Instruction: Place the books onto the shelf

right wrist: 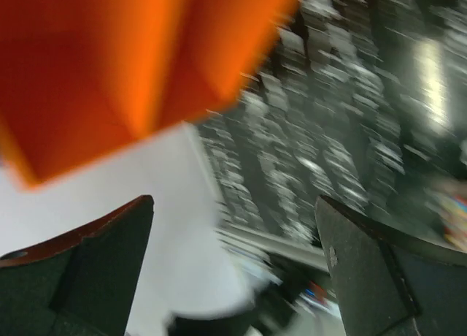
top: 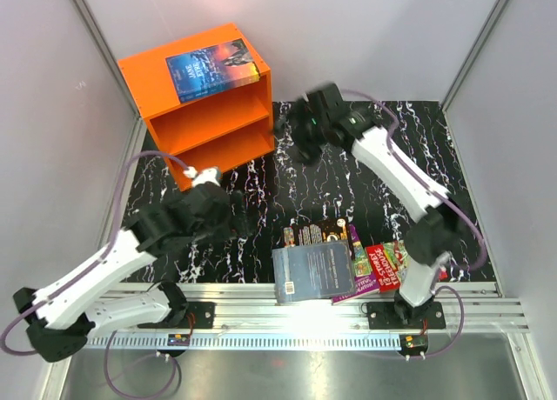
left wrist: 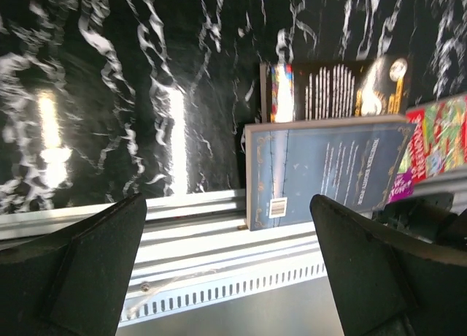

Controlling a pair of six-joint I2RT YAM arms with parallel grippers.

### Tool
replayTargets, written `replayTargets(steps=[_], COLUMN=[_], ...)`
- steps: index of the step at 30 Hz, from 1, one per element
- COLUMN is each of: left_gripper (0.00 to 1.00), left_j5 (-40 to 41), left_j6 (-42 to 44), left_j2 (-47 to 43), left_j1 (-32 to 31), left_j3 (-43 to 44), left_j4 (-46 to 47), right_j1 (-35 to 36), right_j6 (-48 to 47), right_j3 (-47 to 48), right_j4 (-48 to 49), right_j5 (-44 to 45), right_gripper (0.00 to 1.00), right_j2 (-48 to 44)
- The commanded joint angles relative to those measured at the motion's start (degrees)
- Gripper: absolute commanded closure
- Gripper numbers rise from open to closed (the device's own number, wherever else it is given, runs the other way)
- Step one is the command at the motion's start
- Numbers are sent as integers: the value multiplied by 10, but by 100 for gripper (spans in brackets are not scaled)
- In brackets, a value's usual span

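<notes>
The grey-blue book's edge (top: 351,268) by the green-purple book is below my right gripper, toward my base, so I will move the gripper back and down to it.
The orange shelf (top: 204,113) stands at the far left, blurred in the right wrist view (right wrist: 124,66). A blue book with an orange-red sky (top: 213,68) lies flat on its top. My right gripper (top: 300,132) hovers just right of the shelf, open and empty (right wrist: 233,270). Near the front edge lies a pile: a grey-blue book (top: 312,274) on top, a black one with yellow marks (top: 318,233), a green-purple one (top: 362,263) and a red one (top: 388,263). The left wrist view shows the grey-blue (left wrist: 328,172) and black (left wrist: 336,88) books. My left gripper (top: 233,219) is open and empty (left wrist: 230,270), left of the pile.
The black marbled mat (top: 365,183) covers the table between shelf and pile. An aluminium rail (top: 287,317) runs along the front edge under the grey-blue book's near end. White walls close in the back and sides.
</notes>
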State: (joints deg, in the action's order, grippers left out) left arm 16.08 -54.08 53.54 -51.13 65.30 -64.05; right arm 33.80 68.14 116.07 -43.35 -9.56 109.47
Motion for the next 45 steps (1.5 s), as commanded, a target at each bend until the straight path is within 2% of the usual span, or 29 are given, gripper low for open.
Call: replayTargets(steps=[1, 2, 3, 6, 11, 17, 22, 28, 29, 36, 41, 45], left_gripper=[2, 2, 2, 2, 1, 2, 2, 4, 7, 18, 20, 20], left_j5=[-115, -142, -148, -158, -204, -224, -226, -242, -243, -253, -277, -286], left_j6=[23, 14, 9, 20, 38, 13, 8, -11, -11, -4, -6, -15], left_j2=[52, 58, 61, 84, 206, 286, 316, 329, 332, 366, 398, 412], left_j1=[-2, -5, -15, -38, -63, -94, -94, -94, -94, -94, -94, -94], left_j3=[-63, -82, -108, -123, -111, -119, -132, -167, -175, -185, -181, -181], left_j4=[104, 145, 163, 234, 294, 386, 406, 435, 437, 452, 465, 484], right_j1=[-11, -15, -21, -22, -24, -25, -24, -24, -25, -25, -25, -24], right_j6=[-60, -58, -50, -14, 39, 77, 81, 36, 34, 14, 3, 5], right_j3=[-193, -242, -331, -462, -610, -763, -830, -888, -900, -907, -915, -939], right_j4=[-80, -90, -99, -144, -248, -267, -196, -62, -38, 2, 34, 66], right_j5=[35, 41, 44, 62, 113, 97, 82, 59, 55, 59, 46, 20], right_gripper=[0, 0, 0, 0, 0, 0, 2, 3, 2, 4, 4, 9], right_j2=[-173, -208, -274, -399, -570, -653, -716, -711, -711, -740, -783, -787])
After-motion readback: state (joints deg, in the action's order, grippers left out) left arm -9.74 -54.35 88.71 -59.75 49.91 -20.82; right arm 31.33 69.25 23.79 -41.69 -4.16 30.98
